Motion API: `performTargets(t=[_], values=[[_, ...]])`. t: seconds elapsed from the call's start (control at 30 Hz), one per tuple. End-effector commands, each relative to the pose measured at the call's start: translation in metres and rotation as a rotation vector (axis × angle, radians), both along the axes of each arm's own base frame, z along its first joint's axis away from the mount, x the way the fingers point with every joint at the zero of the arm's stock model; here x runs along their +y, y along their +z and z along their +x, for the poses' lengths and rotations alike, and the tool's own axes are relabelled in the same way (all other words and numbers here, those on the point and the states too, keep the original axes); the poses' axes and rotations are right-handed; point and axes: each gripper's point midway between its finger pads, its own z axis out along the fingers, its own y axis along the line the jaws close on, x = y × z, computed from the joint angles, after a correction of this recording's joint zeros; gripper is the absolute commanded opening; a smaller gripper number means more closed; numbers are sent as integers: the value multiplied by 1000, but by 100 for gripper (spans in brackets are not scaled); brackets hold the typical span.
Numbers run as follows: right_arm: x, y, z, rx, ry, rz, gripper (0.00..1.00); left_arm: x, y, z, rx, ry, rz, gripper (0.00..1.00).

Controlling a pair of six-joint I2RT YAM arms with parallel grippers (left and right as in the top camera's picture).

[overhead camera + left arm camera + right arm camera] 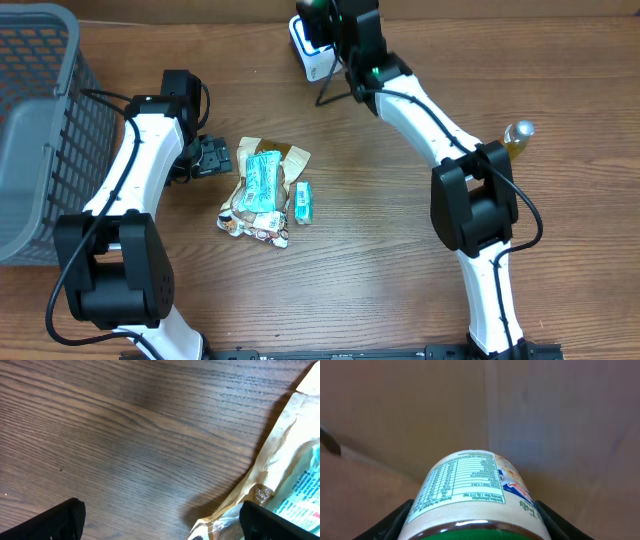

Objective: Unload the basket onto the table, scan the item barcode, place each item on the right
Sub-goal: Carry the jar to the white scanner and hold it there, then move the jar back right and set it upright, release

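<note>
The bare wood beside the amber bottle has room, so the robot's right gripper needs to move back from the scanner next, bring the jar down and release it there.
A jar with a cream nutrition label and a green lid fills the right wrist view, with my right gripper shut on its sides. Overhead, that gripper holds the jar at the far edge of the table, just above the white and blue scanner on its stand. No barcode shows on the label. My left gripper rests low and open, left of a pile of snack packets. In its wrist view the left gripper spans bare wood, one finger over a tan packet.
A grey mesh basket stands at the left edge. A small green box lies at the pile's right side. A bottle with amber liquid and a silver cap stands at the right, behind the right arm's elbow.
</note>
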Motion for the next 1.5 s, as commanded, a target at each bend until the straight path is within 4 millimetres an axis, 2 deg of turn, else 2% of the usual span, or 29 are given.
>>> performTargets(t=[0.0,0.17,0.3,0.97,1.03,1.07,1.13,1.23,1.37,1.47], values=[[-1,16,16,-85,-13,9,12,3,7,4,-21,-1,6,100],[2,-21,31,-129,-13,-8,9,3,7,4,-20,-1,6,99],[4,-36,34,-130,-13,-6,8,3,7,4,-21,-1,6,100],[4,-73,35,-55,-11,-39,8,3,7,4,-21,-1,6,99],[4,-62,35,-77,-12,-29,8,3,7,4,-21,-1,6,99],[3,-49,34,-93,-12,-22,8,3,7,4,-21,-1,6,100],[2,-21,31,-127,-13,-7,8,3,7,4,-21,-1,6,100],[-3,32,20,-168,-15,12,8,3,7,4,-21,-1,6,99],[-14,91,-7,-145,-14,6,8,3,7,4,-20,-1,6,100],[-29,110,-38,-33,-13,-40,8,3,7,4,-21,-1,6,100]])
